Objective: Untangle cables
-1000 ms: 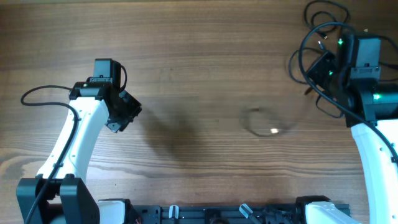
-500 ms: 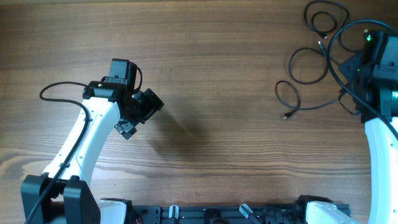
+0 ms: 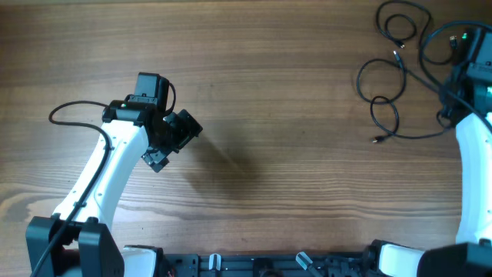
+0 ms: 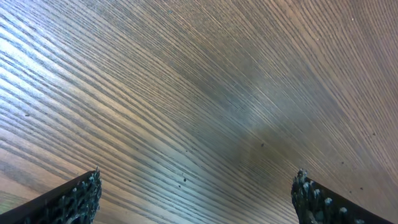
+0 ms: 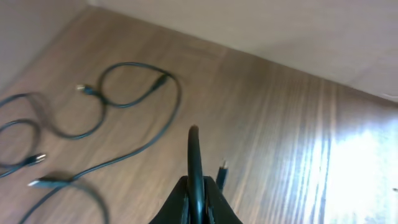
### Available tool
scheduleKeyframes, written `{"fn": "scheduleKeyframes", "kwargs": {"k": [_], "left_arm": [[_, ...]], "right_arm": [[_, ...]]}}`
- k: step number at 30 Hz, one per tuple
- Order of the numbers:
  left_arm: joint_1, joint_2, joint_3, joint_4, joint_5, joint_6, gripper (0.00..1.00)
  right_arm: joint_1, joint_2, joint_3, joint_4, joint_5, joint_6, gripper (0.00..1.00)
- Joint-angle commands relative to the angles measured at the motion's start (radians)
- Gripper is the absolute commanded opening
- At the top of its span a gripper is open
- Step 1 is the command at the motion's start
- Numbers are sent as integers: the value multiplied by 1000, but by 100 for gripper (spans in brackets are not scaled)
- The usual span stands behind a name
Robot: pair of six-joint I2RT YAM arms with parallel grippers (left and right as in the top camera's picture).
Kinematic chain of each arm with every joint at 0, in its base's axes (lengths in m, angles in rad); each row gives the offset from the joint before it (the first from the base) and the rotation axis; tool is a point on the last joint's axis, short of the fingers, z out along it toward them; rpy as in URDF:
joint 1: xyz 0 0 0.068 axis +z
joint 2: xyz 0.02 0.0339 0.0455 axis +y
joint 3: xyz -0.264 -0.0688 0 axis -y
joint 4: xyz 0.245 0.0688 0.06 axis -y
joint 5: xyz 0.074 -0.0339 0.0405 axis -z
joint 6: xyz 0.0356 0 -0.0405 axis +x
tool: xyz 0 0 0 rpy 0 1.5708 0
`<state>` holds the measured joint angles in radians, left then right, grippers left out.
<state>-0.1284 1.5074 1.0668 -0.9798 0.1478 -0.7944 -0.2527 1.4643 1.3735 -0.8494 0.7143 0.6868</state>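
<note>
My right gripper needs to tip down next and lower the black cable, then release it on the bare wood beside the loops, since that wood to the right is clear of other cables.
Several thin black cables (image 3: 398,115) lie in loose loops at the table's far right, one plug end (image 3: 377,140) pointing toward the middle. In the right wrist view my right gripper (image 5: 196,198) is shut on one black cable (image 5: 194,155), which rises straight up out of the jaws, with a small plug (image 5: 222,171) just to its right. More cable loops (image 5: 134,65) curve over the wood to the left. My left gripper (image 4: 196,199) hangs open over bare wood, far from the cables, with nothing between its fingertips (image 4: 84,196).
The right arm (image 3: 469,146) stands at the table's right edge, with its own thicker black wires running beside the cables. The left arm (image 3: 115,154) reaches in from the lower left. A pale wall borders the table's far side in the right wrist view.
The right gripper has pulled its cable to the right and back, dragging the loops along. The left gripper opened wide and shifted slightly right early on, then held still.
</note>
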Motion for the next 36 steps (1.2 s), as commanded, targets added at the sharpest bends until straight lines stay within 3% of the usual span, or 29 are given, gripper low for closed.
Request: {"fn": "scheduleKeyframes", "kwargs": {"k": [1, 6, 10, 19, 32, 35, 36], "left_arm": [[-2, 0, -1, 2, 5, 5, 100], [-2, 0, -1, 2, 5, 5, 100], [-2, 0, -1, 3, 5, 5, 100], [-2, 0, -1, 2, 5, 5, 100], [-2, 0, -1, 3, 5, 5, 100], [-2, 0, -1, 2, 5, 5, 100], [-2, 0, -1, 3, 5, 5, 100]], "right_arm": [[-71, 58, 7, 6, 49, -32, 5], [-142, 122, 7, 54, 45, -43, 5], [-149, 182, 7, 93, 19, -140, 5], [-269, 275, 6, 86, 71, -107, 4], [-323, 286, -22, 106, -140, -89, 4], [-323, 307, -45, 130, -140, -98, 10], [-323, 313, -45, 142, -155, -123, 18]]}}
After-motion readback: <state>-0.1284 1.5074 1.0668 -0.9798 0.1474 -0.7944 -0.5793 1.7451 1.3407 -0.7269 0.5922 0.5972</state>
